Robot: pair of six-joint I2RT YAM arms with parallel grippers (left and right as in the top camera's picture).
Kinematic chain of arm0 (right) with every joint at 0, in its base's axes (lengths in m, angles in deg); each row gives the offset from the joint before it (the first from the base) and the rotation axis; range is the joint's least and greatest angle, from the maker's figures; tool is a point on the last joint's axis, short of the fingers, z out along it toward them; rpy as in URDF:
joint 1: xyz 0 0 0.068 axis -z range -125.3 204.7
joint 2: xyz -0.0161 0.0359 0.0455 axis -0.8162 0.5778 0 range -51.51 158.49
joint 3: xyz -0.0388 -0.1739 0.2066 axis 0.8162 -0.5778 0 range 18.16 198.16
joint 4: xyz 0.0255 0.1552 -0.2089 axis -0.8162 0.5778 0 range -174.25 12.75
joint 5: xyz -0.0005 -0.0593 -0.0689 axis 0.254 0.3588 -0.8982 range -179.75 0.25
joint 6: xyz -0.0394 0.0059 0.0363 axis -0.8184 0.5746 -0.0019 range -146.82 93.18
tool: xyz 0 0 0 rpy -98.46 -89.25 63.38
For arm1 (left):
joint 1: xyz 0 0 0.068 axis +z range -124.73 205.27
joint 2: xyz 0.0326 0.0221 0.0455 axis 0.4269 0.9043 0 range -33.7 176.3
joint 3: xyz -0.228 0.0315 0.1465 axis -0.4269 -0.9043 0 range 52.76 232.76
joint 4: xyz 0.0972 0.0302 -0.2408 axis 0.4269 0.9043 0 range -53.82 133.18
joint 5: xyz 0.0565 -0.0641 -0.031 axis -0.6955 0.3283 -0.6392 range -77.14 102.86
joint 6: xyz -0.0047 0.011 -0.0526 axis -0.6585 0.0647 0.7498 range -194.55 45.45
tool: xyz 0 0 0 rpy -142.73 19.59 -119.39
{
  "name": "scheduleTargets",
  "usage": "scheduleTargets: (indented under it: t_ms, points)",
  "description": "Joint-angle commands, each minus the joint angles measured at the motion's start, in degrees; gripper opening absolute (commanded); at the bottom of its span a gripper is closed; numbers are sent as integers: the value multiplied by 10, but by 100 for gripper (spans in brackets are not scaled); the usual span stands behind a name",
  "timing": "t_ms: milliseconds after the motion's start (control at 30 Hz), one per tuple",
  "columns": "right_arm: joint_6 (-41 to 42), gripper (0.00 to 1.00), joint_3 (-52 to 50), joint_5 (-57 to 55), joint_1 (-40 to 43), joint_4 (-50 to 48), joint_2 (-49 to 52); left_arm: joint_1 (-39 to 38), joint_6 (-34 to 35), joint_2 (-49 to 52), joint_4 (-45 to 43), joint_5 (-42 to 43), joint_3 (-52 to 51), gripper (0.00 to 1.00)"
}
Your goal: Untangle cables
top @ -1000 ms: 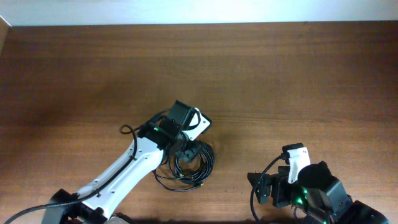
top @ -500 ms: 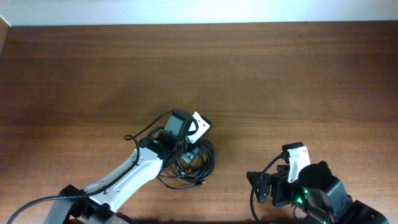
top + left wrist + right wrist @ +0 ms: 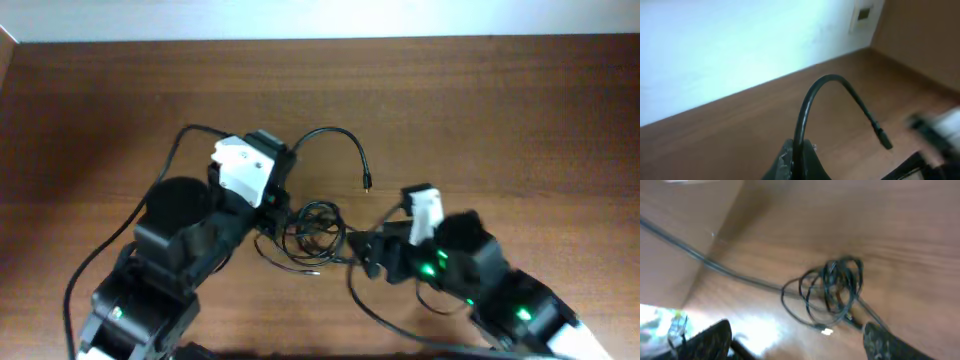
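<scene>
I will swing my left gripper left in the overhead view next, then down to release the cable, because bare tabletop past the arm wire [image 3: 92,118] lies lower that way.
The cables [image 3: 315,230] lie bunched in one black tangle on the wooden table [image 3: 500,110], seen again as the tangle [image 3: 836,286] in the right wrist view. My left gripper [image 3: 800,150] is shut on one cable [image 3: 812,97], which arches up out of the jaws and ends in a small plug [image 3: 884,139]. From overhead that cable end [image 3: 340,135] curves away from the left gripper [image 3: 284,162] above the tangle. My right gripper [image 3: 797,342] is open just short of the tangle with nothing between its fingers; overhead it [image 3: 368,256] sits right of the bundle.
A thicker black arm wire [image 3: 695,255] runs across the table left of the tangle. Another arm wire [image 3: 175,150] loops beside the left arm. A pale wall [image 3: 740,45] borders the far table edge.
My left gripper shut on a cable and drew one end up out of the tangle. The right arm moved up and left to the tangle's right side.
</scene>
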Motion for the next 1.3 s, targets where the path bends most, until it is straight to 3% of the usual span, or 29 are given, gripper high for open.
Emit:
scheduleTargets:
  t_ms: [0, 67, 200, 233, 267, 300, 333, 400, 433, 500, 633, 767, 900, 933, 1033, 1100, 1133, 1200, 1267]
  points:
    - [-21, 67, 1, 56, 0, -49, 130, 2, 20, -19, -15, -111, 2, 0]
    - [-21, 66, 1, 57, -1, -70, 223, 2, 20, -19, -36, -176, 2, 0]
    - [-21, 65, 1, 63, -2, -203, 370, 2, 38, -19, -105, -173, 2, 0]
    - [-21, 64, 1, 63, -2, -278, 407, 2, 52, -19, -114, -174, 5, 0]
    - [-21, 58, 1, 63, -2, -305, 422, 2, 63, -19, -118, -174, 6, 0]
    - [-21, 36, 1, 63, -1, -332, 445, 2, 64, -21, -128, -174, 7, 0]
    - [-21, 4, 2, 57, 1, -336, 457, 2, 64, -27, -136, -177, 7, 0]
    - [-28, 4, 2, 19, 36, -306, 444, 2, 41, -38, -137, -272, 8, 0]
    - [-28, 4, 6, -12, 99, -245, 418, 2, -1, -48, -139, -406, 10, 0]
    - [-78, 4, 8, -25, 258, -153, 378, 32, -59, -51, -153, -525, 27, 0]
    - [-161, 4, 9, -21, 523, -71, 367, 181, -76, -42, -198, -523, 33, 0]
    - [-180, 4, 9, -10, 656, -34, 367, 316, -67, 19, -222, -520, 33, 0]
    - [-182, 4, 9, -10, 655, -21, 368, 378, -55, 117, -310, -492, 33, 0]
    - [-182, 4, 9, -9, 655, -15, 368, 388, -66, 156, -363, -418, 33, 0]
    - [-183, 6, 9, 0, 636, 2, 368, 418, -112, 255, -602, -368, 33, 0]
    - [-182, 6, 9, 0, 607, 13, 368, 445, -126, 329, -687, -335, 41, 0]
    - [-182, 6, 9, 0, 579, 26, 368, 465, -126, 392, -692, -332, 69, 0]
    - [-182, 6, 9, 0, 535, 36, 368, 506, -122, 496, -593, -338, 123, 0]
    - [-182, 6, 9, 0, 483, 38, 368, 557, -32, 572, -468, -338, 136, 0]
